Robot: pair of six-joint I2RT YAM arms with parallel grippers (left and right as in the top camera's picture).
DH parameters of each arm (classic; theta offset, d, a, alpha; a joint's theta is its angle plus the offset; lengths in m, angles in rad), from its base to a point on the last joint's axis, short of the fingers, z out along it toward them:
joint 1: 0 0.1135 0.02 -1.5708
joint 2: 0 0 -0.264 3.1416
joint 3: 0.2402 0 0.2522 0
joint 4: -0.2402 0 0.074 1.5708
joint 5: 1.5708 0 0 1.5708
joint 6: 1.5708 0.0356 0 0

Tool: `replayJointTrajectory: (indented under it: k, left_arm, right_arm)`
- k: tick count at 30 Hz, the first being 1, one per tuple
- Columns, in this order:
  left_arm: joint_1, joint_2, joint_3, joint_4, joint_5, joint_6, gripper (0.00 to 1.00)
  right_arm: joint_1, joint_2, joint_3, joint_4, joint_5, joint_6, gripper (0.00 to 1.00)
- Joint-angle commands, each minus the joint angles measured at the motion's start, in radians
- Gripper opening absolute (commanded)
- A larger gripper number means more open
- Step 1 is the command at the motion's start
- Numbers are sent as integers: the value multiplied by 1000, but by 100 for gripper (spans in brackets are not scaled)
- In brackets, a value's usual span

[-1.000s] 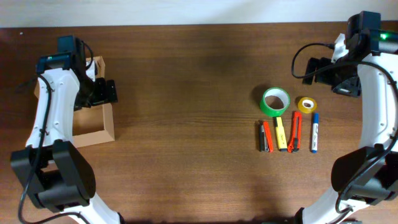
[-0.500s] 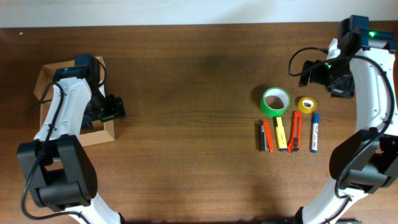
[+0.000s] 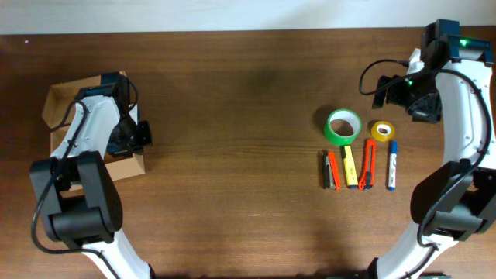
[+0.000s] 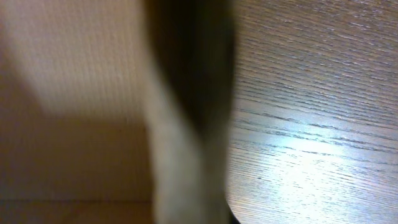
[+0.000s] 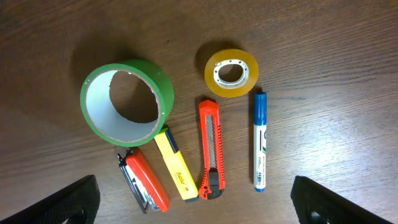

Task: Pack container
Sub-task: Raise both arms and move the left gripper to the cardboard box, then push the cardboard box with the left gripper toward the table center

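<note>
The left gripper drags the container (image 3: 59, 105) to the right in the overhead view next and releases it on the bare tabletop nearer the loose items.
The container (image 3: 59, 105), a tan cardboard box with its flap open, sits at the table's left. My left gripper (image 3: 132, 136) is at its right wall, shut on that wall. In the left wrist view the wall (image 4: 186, 124) fills the middle as a blurred upright band, with the box's inside (image 4: 74, 137) to its left; my own fingers do not show there. My right gripper (image 3: 407, 93) hangs open high above the far right, holding nothing, and its wide-apart fingers (image 5: 68, 202) frame the loose items below.
Right of centre lie a green tape roll (image 3: 343, 126) (image 5: 127, 99), a yellow tape roll (image 3: 381, 130) (image 5: 231, 73), an orange stapler (image 5: 144, 183), a yellow highlighter (image 5: 176, 165), an orange cutter (image 5: 209, 149) and a blue marker (image 5: 260, 142).
My left gripper has gone from open to shut at the container's right wall, and the box sits about where it was. The right arm shifted slightly, then held still.
</note>
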Motion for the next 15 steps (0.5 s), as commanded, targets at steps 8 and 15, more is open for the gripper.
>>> replayJointTrajectory:
  k: [8,15]
  left_arm:
    - [-119,31,410,-168,-64,-115,1]
    - [-340,34,849,-286,33,-347,2]
  right_arm:
    - [0,15,-5,-1,19,5,99]
    - [0,15,-5,-13,19,5,99]
